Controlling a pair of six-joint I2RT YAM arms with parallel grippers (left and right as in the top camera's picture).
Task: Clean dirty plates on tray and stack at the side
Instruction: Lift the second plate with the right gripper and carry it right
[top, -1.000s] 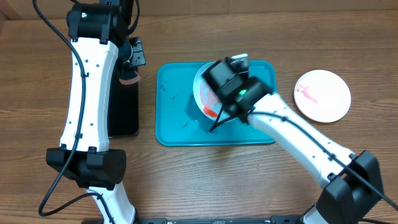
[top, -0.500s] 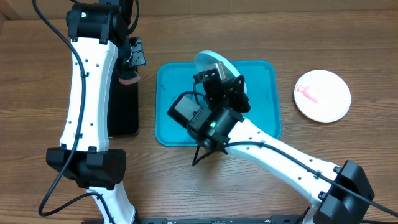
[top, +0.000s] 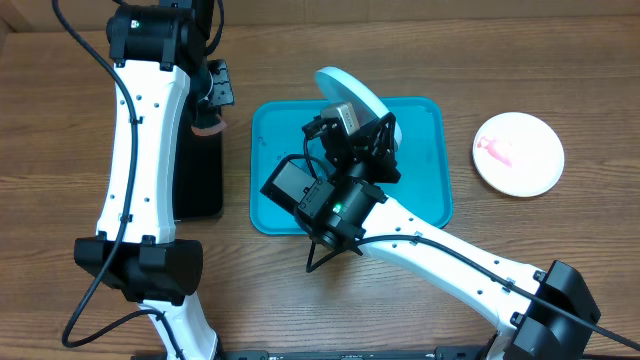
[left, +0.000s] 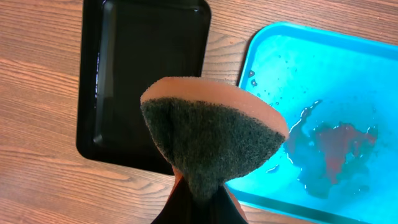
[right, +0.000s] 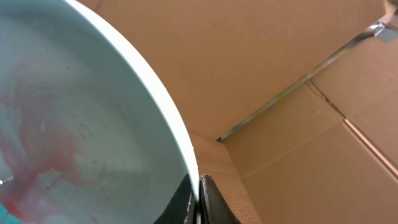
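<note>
My right gripper swings to the right in the overhead view next, levels its plate and lowers it onto the white plate (top: 518, 153), because that lies off the tray.
My right gripper (top: 356, 116) is shut on the rim of the light blue plate (top: 350, 92) and holds it tilted on edge above the back of the turquoise tray (top: 270, 195). In the right wrist view the jaws (right: 198, 186) pinch the rim, and the plate's face (right: 81, 124) shows a red smear. My left gripper (left: 202, 208) is shut on an orange-and-green sponge (left: 211, 130), which hangs over the gap between the black tray and the turquoise tray (left: 323, 74). The white plate (top: 518, 153) with a red smear lies on the table at the right. The yellow-green plate is out of view.
A black rectangular tray (top: 200, 190) lies left of the turquoise tray, also in the left wrist view (left: 149, 62). A red watery puddle (left: 336, 149) sits on the turquoise tray's floor. A cardboard wall (right: 298, 62) stands behind the table.
My right arm has swung round and lifted the light blue plate off the tray floor, tipping it up on edge toward the back. The left arm has not moved.
</note>
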